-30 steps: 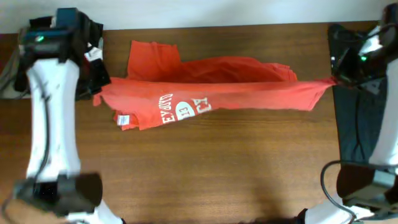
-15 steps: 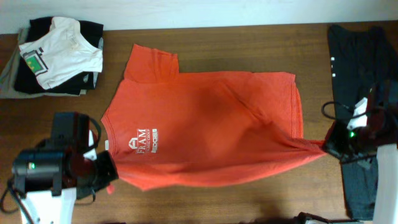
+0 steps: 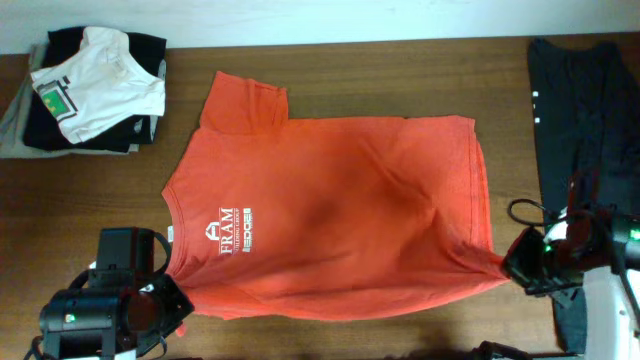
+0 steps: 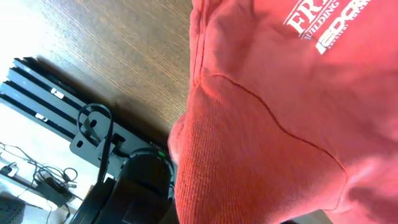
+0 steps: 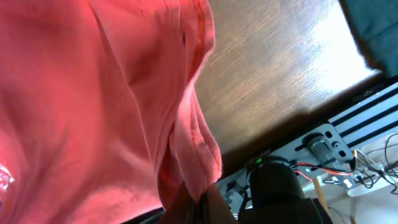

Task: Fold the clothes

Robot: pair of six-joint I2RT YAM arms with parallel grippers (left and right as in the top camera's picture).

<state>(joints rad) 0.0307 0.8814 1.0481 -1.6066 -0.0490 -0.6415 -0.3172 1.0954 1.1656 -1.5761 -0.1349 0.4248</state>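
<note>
My left gripper will next carry the held corner outward and down onto the fabric [image 3: 198,222] beside the FRAM print and let it go, because that fabric lies flat outward of the gripper.
The red-orange T-shirt [image 3: 330,220] lies spread on the table, neck to the left, with a small white "FRAM" print near its left side. My left gripper [image 3: 178,298] is at the shirt's front left corner. In the left wrist view the shirt's fabric [image 4: 280,93] drapes over the jaws and hides the fingertips. My right gripper [image 3: 508,265] is at the front right hem corner. In the right wrist view its fingers [image 5: 205,200] are shut on a bunched fold of the shirt [image 5: 93,93].
A pile of clothes topped by a white shirt with a green patch [image 3: 95,85] sits at the back left. A long black garment [image 3: 585,110] lies along the right side. Both grippers are close to the brown table's [image 3: 400,60] front edge.
The shirt was bunched and stretched along the back of the table. Both grippers have pulled it toward the front and it now lies spread, other side up.
</note>
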